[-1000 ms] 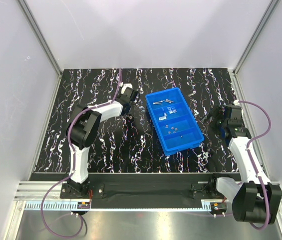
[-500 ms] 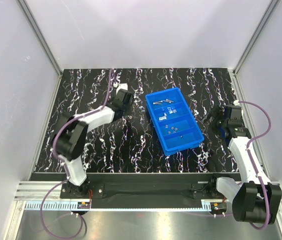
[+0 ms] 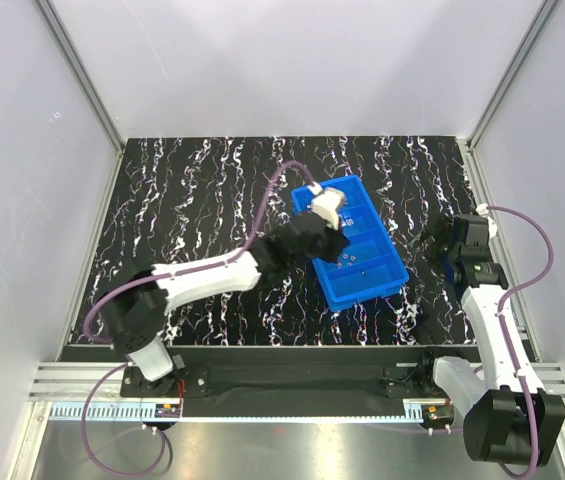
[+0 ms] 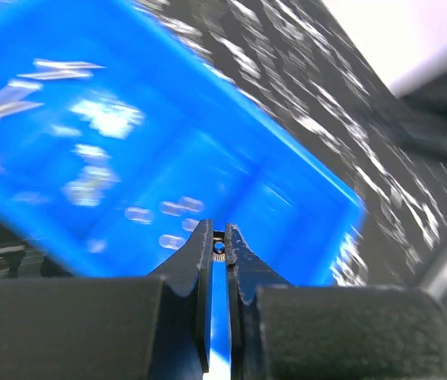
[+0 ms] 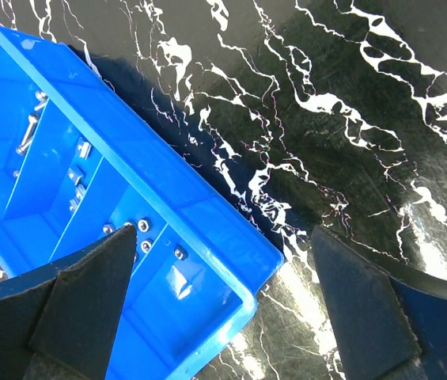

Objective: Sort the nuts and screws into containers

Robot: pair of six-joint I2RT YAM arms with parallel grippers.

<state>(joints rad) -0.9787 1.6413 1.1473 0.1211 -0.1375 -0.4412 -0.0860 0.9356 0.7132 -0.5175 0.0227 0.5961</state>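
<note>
I need to move my left gripper back and to the right in the top view next and release the held nut there, as a nut lies in the tray's near end section.
The blue tray (image 3: 374,291) lies on the black marbled table, split into containers. My left gripper (image 3: 325,238) hovers over its middle, shut on one small nut (image 4: 219,244) pinched at the fingertips above the tray (image 4: 286,190). The left wrist view is blurred. Several nuts (image 5: 144,227) lie in a near compartment, and slender screws (image 5: 29,131) lie in the far end one. My right gripper (image 5: 223,232) stands open and empty over the tray's (image 5: 223,252) right edge, with one finger (image 5: 89,301) above the tray and the other above the table.
The right arm (image 3: 487,310) stands right of the tray beside the enclosure's right wall. White walls and aluminium posts (image 3: 82,90) bound the table. More small metal bits (image 5: 81,150) lie in a middle compartment.
My left arm has swung from the table left of the tray to above the tray's middle, its jaws closing on the nut. The right arm has shifted only slightly.
</note>
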